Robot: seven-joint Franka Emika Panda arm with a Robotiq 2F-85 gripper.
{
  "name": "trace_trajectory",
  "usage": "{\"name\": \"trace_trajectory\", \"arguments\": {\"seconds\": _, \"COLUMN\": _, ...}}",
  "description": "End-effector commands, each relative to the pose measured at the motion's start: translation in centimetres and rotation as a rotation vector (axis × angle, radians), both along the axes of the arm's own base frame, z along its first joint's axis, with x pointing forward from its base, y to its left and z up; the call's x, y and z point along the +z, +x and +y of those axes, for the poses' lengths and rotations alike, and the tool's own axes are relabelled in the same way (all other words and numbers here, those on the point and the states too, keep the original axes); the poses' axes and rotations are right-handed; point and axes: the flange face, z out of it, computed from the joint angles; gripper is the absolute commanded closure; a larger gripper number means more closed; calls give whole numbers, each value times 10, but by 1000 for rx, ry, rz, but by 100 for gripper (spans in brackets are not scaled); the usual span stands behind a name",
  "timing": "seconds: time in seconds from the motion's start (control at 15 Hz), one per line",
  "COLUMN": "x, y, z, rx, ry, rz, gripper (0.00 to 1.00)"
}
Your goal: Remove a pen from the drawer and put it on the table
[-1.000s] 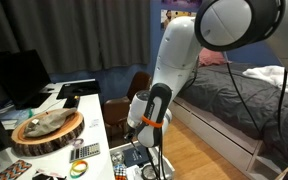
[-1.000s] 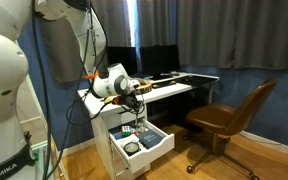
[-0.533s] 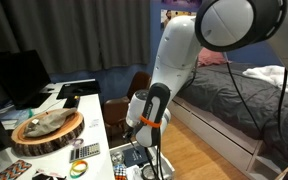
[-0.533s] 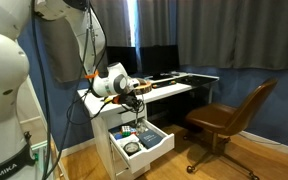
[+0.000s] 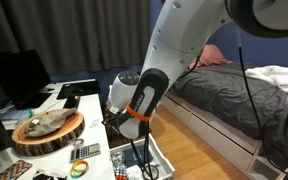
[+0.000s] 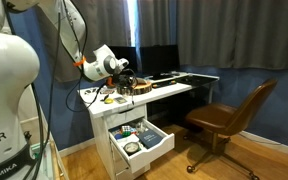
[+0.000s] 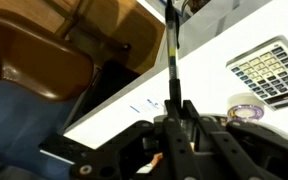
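I need to move my gripper to the right in the wrist view and down to let go of the pen, since the table (image 5: 90, 160) beside the calculator is below on that side.
My gripper (image 7: 171, 106) is shut on a dark thin pen (image 7: 170, 50) that sticks out beyond the fingertips over the white table (image 7: 209, 65). In both exterior views the gripper (image 5: 111, 118) (image 6: 127, 77) hangs above the table (image 5: 87, 104) (image 6: 169, 89), higher than the open drawer (image 5: 154, 160) (image 6: 156, 147). The drawer has a white rim and small cluttered items inside. The pen is too small to make out in the exterior views.
A calculator (image 7: 269, 68) and a tape roll (image 7: 247, 105) lie on the table close to the gripper. A round wooden tray (image 5: 46, 131) and a monitor (image 5: 17, 75) stand on the table. A brown chair (image 6: 230, 115) and a bed (image 5: 239, 95) are nearby.
The arm has risen from over the drawer and swung toward the table top, carrying the pen with it.
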Motion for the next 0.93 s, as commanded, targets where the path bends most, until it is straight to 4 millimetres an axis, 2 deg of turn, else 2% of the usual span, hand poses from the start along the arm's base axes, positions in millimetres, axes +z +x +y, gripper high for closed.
{"name": "trace_trajectory", "arguments": {"seconds": 0.0, "x": 37, "y": -14, "z": 13, "rx": 24, "ry": -22, "rz": -33, "gripper": 97}}
{"name": "trace_trajectory", "arguments": {"seconds": 0.2, "x": 55, "y": -29, "z": 29, "rx": 74, "ry": -9, "rz": -25, "gripper": 97}}
{"name": "trace_trajectory", "arguments": {"seconds": 0.4, "x": 61, "y": -42, "z": 45, "rx": 124, "ry": 5, "rz": 33, "gripper": 97}}
{"name": "trace_trajectory", "arguments": {"seconds": 0.67, "x": 55, "y": -57, "z": 64, "rx": 179, "ry": 7, "rz": 130, "gripper": 97}}
{"name": "trace_trajectory", "arguments": {"seconds": 0.87, "x": 42, "y": -58, "z": 75, "rx": 204, "ry": 7, "rz": 209, "gripper": 97}}
